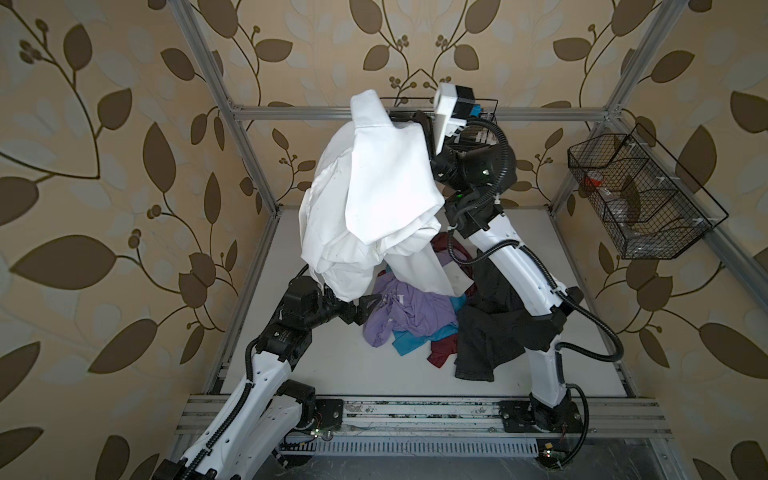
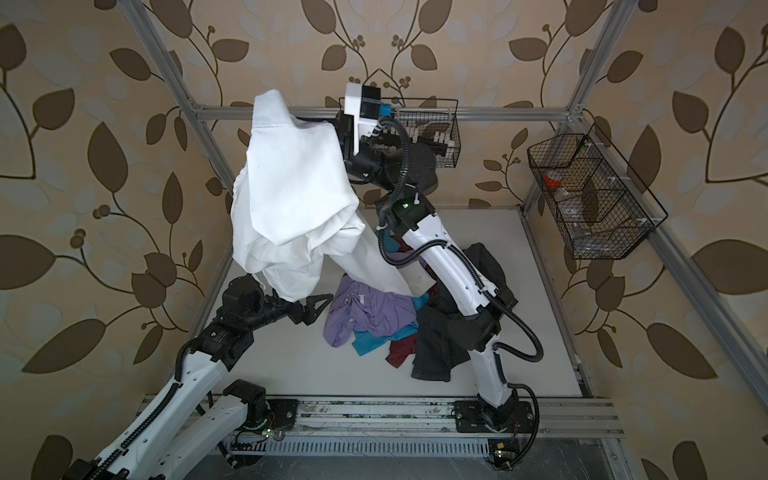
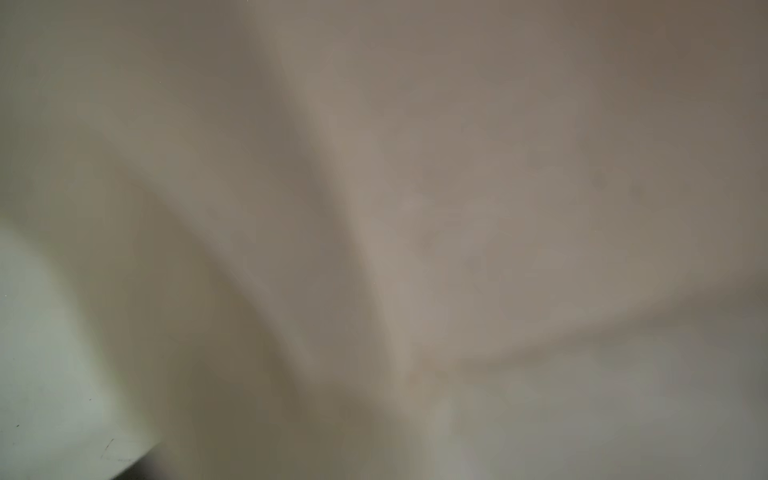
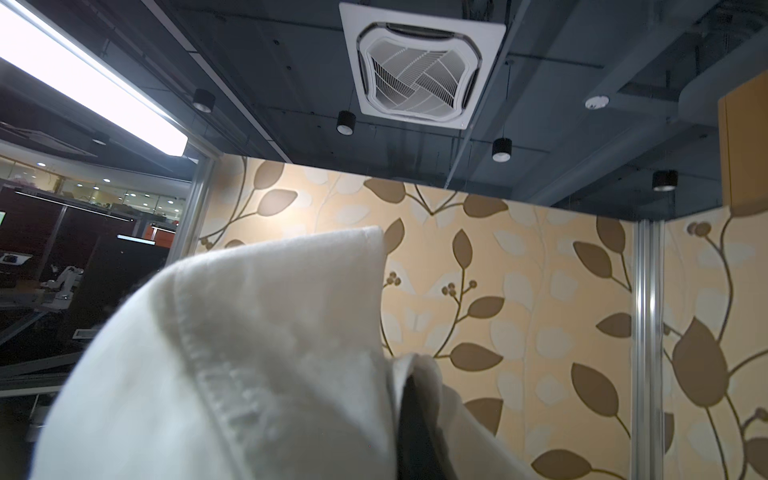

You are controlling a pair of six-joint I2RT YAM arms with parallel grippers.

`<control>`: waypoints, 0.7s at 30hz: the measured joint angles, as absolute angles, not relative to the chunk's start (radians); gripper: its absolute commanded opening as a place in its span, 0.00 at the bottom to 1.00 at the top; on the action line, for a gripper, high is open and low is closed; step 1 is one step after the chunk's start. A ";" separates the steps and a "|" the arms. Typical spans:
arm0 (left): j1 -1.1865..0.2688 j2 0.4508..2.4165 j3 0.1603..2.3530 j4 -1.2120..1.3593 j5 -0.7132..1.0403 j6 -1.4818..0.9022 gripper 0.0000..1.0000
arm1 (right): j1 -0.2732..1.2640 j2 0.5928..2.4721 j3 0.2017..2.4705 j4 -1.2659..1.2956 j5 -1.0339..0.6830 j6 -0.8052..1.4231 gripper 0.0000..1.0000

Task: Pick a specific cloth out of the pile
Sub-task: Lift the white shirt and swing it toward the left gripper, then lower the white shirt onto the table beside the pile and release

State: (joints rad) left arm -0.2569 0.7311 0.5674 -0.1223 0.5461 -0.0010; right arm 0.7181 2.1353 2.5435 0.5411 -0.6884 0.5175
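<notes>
The cloth's top hangs high, so I need to move my right gripper down toward the table's back part, below it beyond my left gripper, and release.
The cloth (image 1: 374,187) (image 2: 291,187), a large white shirt, hangs high over the back left of the table, its lower end trailing onto the pile (image 1: 415,320) (image 2: 374,316). My right gripper (image 1: 409,119) (image 2: 334,124) is raised near the back frame bar, shut on the cloth's top; in the right wrist view white fabric (image 4: 249,353) wraps a dark finger (image 4: 411,415). My left gripper (image 1: 368,307) (image 2: 320,305) sits low beside the lilac shirt (image 1: 407,307), under the cloth's hanging hem. Blurred white fabric (image 3: 374,208) fills the left wrist view and hides the jaws.
The pile also holds a dark grey garment (image 1: 486,332) draped by the right arm, turquoise (image 1: 415,343) and maroon (image 1: 442,353) pieces. A wire basket (image 1: 636,195) hangs on the right frame, another (image 2: 432,129) on the back bar. Bare white table (image 1: 332,374) lies in front.
</notes>
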 measured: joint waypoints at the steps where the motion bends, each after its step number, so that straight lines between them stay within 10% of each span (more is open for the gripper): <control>1: -0.258 0.727 0.567 -0.122 0.548 0.000 0.93 | 0.718 2.177 2.547 0.543 -0.688 0.524 0.00; 14: -0.263 0.716 0.554 -0.127 0.526 0.006 0.92 | 0.614 2.534 2.429 0.464 -0.703 0.701 0.00; 17: -0.263 0.716 0.554 -0.127 0.518 0.009 0.92 | 0.616 2.535 2.343 0.377 -0.742 0.698 0.17; 21: -0.263 0.713 0.554 -0.126 0.517 0.014 0.92 | 0.638 2.535 2.230 0.190 -0.767 0.624 0.68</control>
